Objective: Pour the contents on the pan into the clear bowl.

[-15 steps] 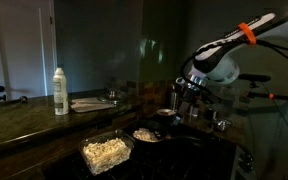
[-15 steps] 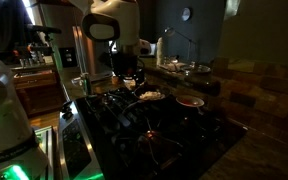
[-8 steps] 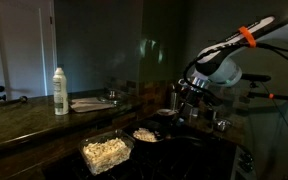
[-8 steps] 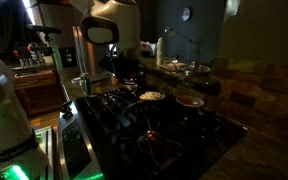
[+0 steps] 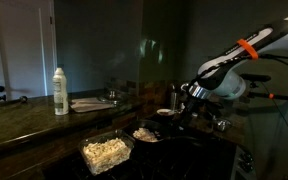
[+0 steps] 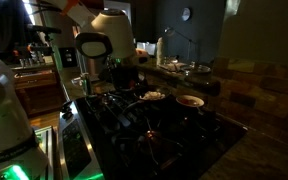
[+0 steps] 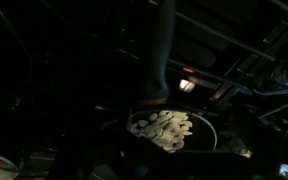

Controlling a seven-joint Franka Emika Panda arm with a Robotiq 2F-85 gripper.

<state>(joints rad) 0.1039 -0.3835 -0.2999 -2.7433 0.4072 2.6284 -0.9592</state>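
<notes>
My gripper should next come down and close around the pan's dark handle, which is below it and points away from the heaped pale bits.
The small black pan sits on the dark stovetop with a heap of pale puffy bits in it. It also shows in an exterior view. In the wrist view its dark handle runs up from the pan rim. The clear bowl stands on the stovetop beside the pan and holds a heap of the same pale bits. My gripper hangs beyond the pan, on the side away from the bowl, apart from the pan. My gripper also shows in the other exterior view. Its fingers are lost in the dark.
A white bottle and a flat pale cloth stand on the counter behind the bowl. A second round dish with a reddish inside sits on the stove beside the pan. Stove grates surround them.
My arm has drawn back and sunk a little, away from the bowl side. The pan, its contents and the bowl have not moved.
</notes>
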